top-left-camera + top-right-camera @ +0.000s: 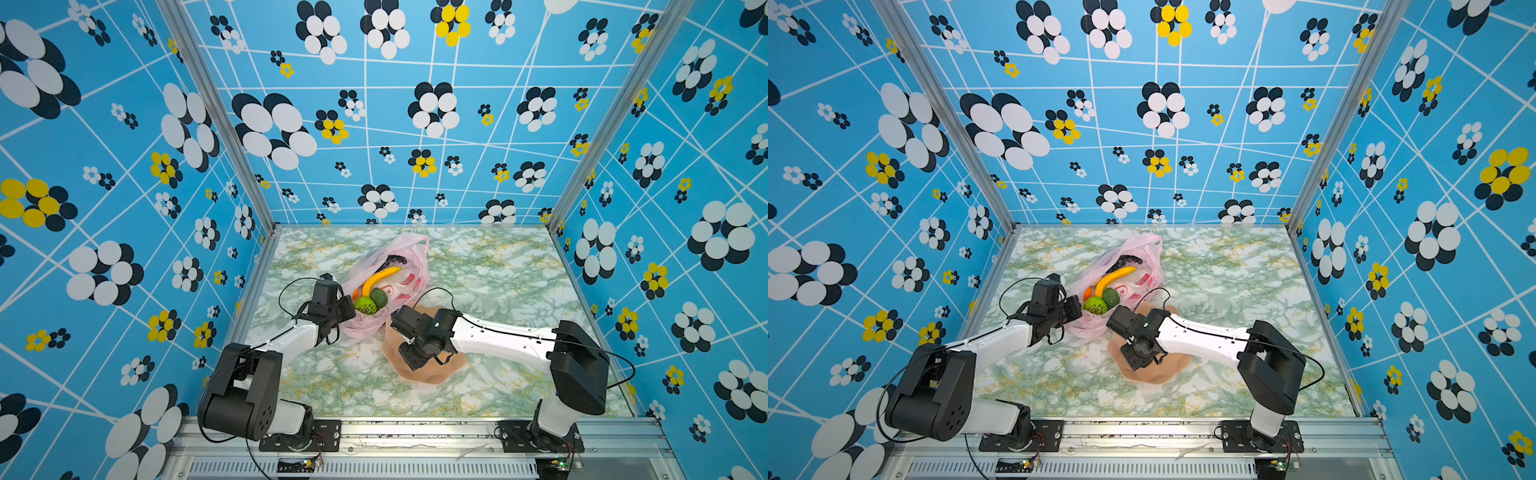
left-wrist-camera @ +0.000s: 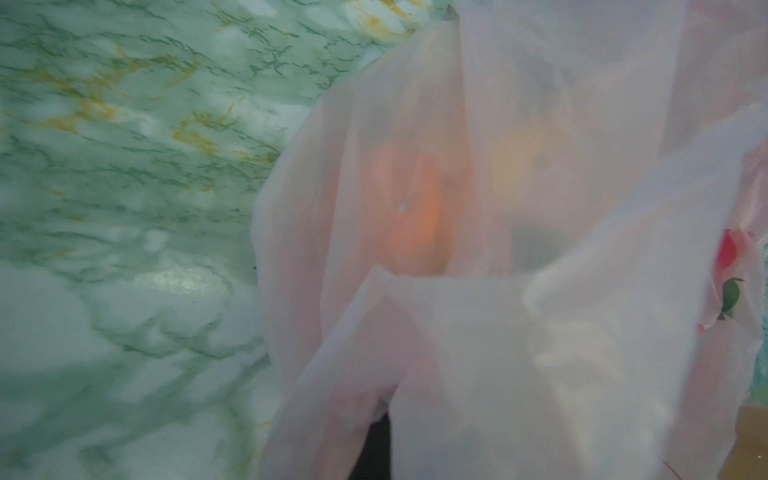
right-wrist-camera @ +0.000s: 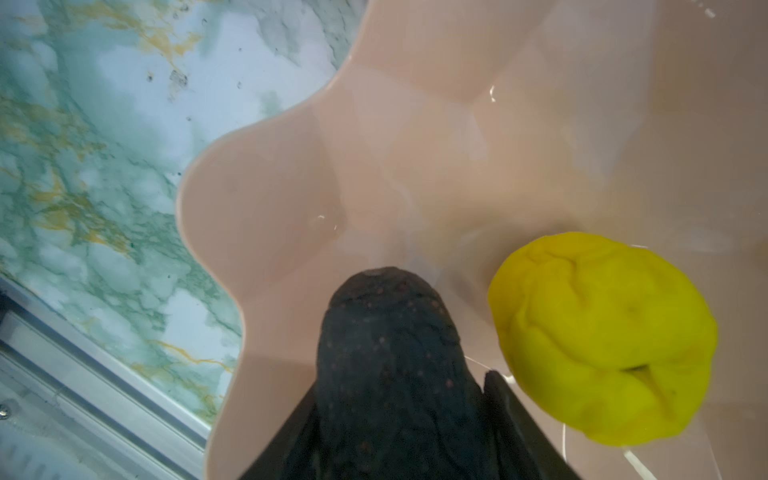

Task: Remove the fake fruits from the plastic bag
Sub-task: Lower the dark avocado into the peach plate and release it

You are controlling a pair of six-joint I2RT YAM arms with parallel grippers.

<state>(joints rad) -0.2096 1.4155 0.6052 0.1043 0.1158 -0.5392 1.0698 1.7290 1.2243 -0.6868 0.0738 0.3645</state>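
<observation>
The bare bottom of the bowl beside the yellow ribbed fruit (image 3: 602,340) is empty. My right gripper needs to go down toward that spot next and let go of the dark avocado.
The pink plastic bag (image 1: 409,249) (image 1: 1144,245) lies at the table's middle back, mouth towards me. Inside it show a yellow banana (image 1: 380,277) (image 1: 1115,276), dark grapes (image 1: 395,261), two green fruits (image 1: 365,305) (image 1: 379,297) and a small orange (image 1: 356,293). My left gripper (image 1: 348,311) (image 1: 1074,311) is shut on the bag's near edge; bag film (image 2: 478,332) covers its fingers in the left wrist view. My right gripper (image 1: 410,356) (image 3: 401,382) is shut on a dark avocado (image 3: 390,340), held just over the bowl. A yellow ribbed fruit (image 3: 602,340) lies in the bowl.
The peach scalloped bowl (image 1: 428,374) (image 1: 1158,376) (image 3: 257,199) stands on the marbled table (image 1: 498,270), just right of the bag's mouth. An aluminium rail (image 1: 415,428) runs along the front edge. Patterned walls close in the left, back and right sides.
</observation>
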